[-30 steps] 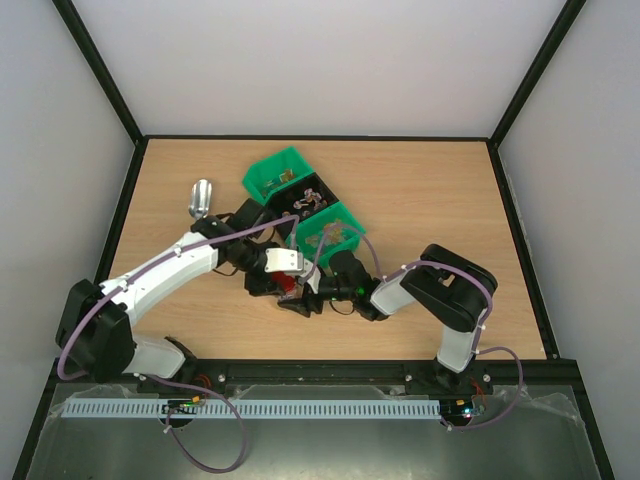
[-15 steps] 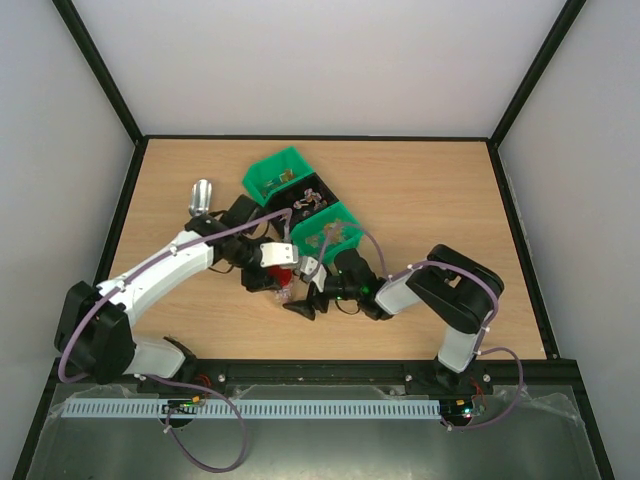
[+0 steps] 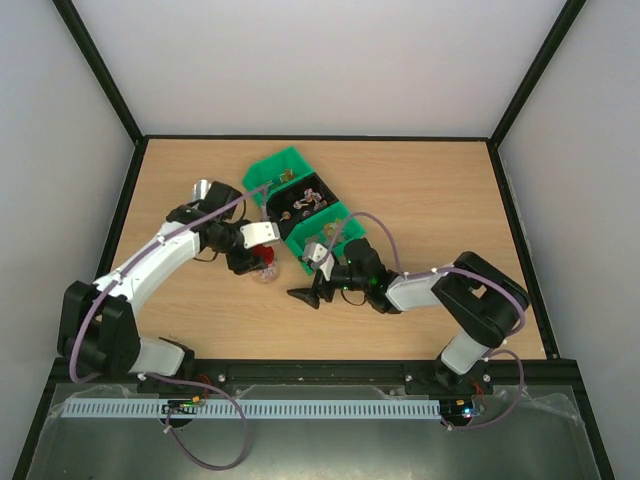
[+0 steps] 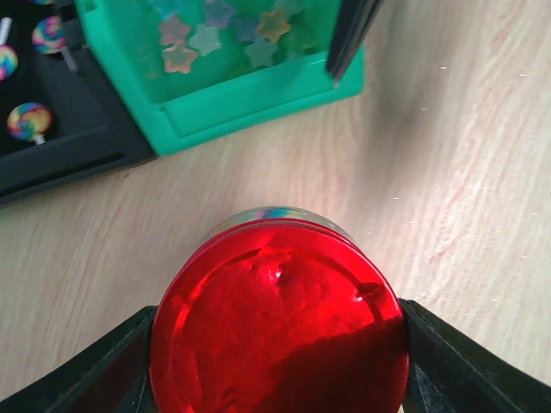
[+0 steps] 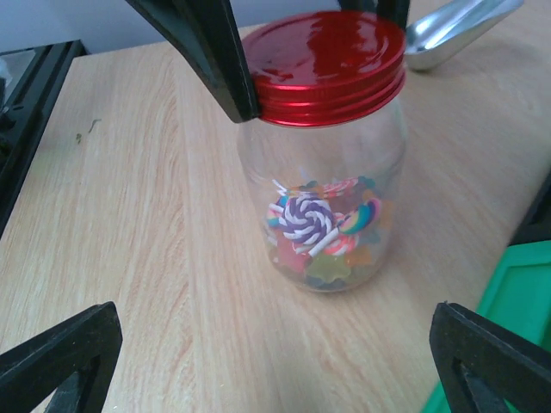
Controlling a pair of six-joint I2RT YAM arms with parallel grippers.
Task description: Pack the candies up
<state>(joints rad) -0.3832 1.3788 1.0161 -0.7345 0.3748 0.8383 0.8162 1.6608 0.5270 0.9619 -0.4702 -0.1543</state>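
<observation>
The jar (image 3: 266, 272) already has candies inside, so my left gripper next needs to take the jar outward and to the left in the top view and let go of the jar's lid beside the metal scoop.
A small clear jar (image 5: 331, 172) with a red lid (image 5: 323, 64) is held just above the table. It holds multicoloured candies (image 5: 327, 232): stars and swirl lollipops. My left gripper (image 3: 262, 262) is shut on the red lid (image 4: 277, 318), one finger (image 4: 120, 366) on each side. My right gripper (image 3: 303, 296) is open and empty, a little to the right of the jar (image 3: 266, 272) and facing it. More star candies (image 4: 215, 34) lie in a green bin (image 4: 250, 95). Lollipops (image 4: 26, 120) lie in a black tray (image 4: 60, 146).
Two green bins (image 3: 280, 170) (image 3: 338, 222) and the black tray (image 3: 305, 200) sit in a diagonal row behind the grippers. A metal scoop (image 3: 203, 189) lies at the left, partly under my left arm; it also shows in the right wrist view (image 5: 456, 26).
My left gripper has moved the lidded jar back and to the left. My right gripper has come off the jar, opened, and now sits apart from it.
</observation>
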